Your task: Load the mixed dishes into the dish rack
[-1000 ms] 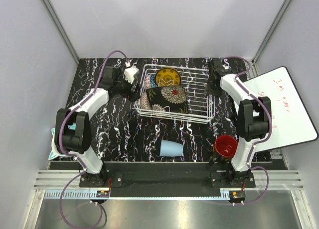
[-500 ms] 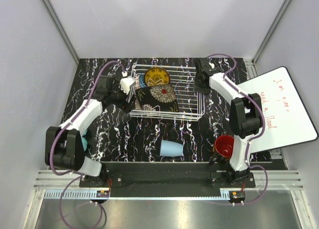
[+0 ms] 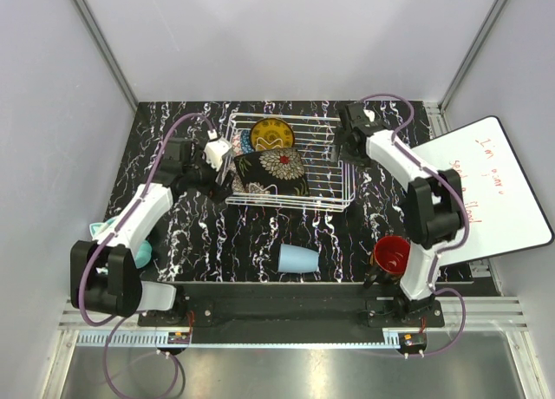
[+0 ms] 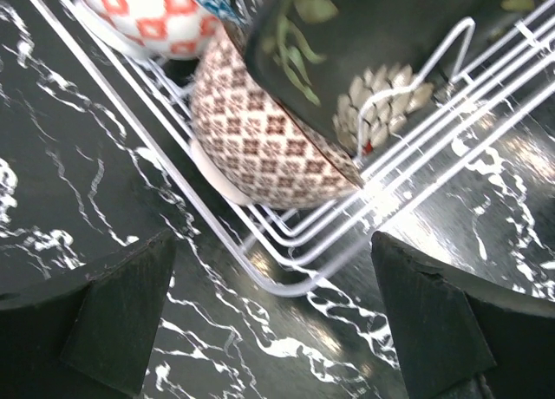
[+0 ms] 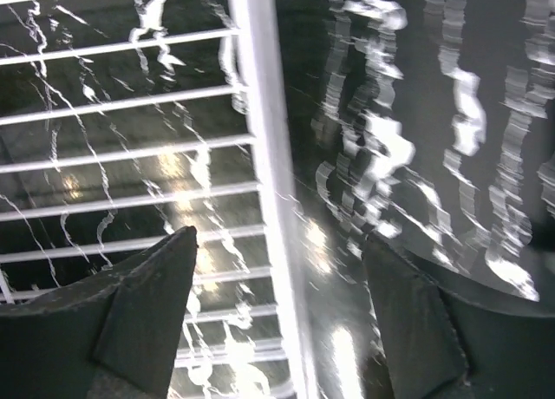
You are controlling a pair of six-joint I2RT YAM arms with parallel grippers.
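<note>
Next, my right gripper will move back from the rack (image 3: 329, 169) onto the mug's rim facing the light-blue cup, since the still unracked mug stands toward my base from it.
The white wire dish rack (image 3: 329, 169) stands at the back middle of the table. In it are the yellow ornate plate (image 3: 272, 134), the black floral plate (image 3: 269, 173), a blue patterned bowl (image 3: 245, 143) and the beige patterned bowl (image 4: 269, 143). The light-blue cup (image 3: 297, 259) lies on its side on the table in front. The red-inside mug (image 3: 392, 254) stands at the front right. My left gripper (image 3: 224, 165) is open at the rack's left corner (image 4: 286, 282). My right gripper (image 3: 345, 147) is open astride the rack's right rim (image 5: 264, 199).
A whiteboard (image 3: 490, 191) lies at the table's right edge. Teal rounded items (image 3: 139, 243) sit at the left edge by the left arm. Grey walls enclose the table on three sides.
The rack with its dishes has shifted left, turning slightly, across the three frames. Both arms moved with it. Their jaws stand open now.
</note>
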